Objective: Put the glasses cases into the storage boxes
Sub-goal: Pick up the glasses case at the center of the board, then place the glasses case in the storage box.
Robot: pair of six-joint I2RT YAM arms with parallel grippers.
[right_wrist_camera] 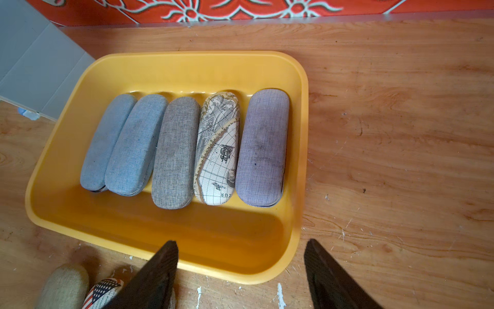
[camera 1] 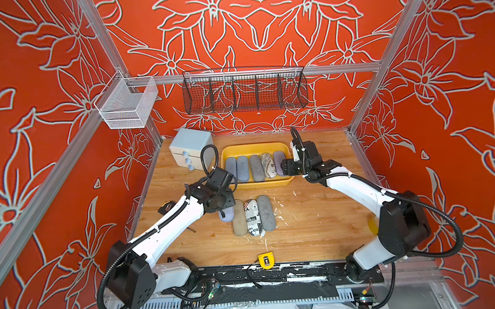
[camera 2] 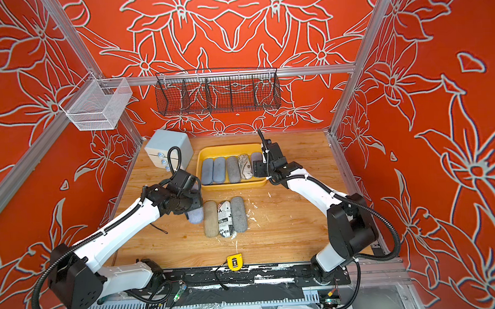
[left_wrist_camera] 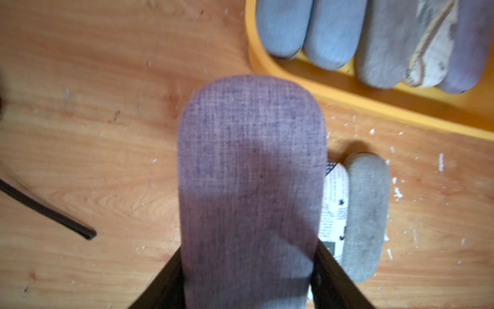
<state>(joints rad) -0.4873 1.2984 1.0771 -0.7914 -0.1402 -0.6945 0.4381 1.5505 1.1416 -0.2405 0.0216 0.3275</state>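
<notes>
The lavender case goes outward with my left gripper next, for release atop the light blue case nearest the cabinet, since that one lies outward of the gripper.
My left gripper is shut on a lavender glasses case, one black finger on each long side; in both top views the case pokes out below the wrist. Beside it on the table lie a tan case, a newsprint case and a grey case. The yellow storage box holds two light blue cases, a grey one, a map-printed one and a lavender one. My right gripper hangs open over the box's near right corner.
A pale drawer cabinet stands left of the box. A yellow tape measure lies at the table's front edge. A thin black cord lies left of the held case. A black wire basket and a white mesh basket hang on the rails.
</notes>
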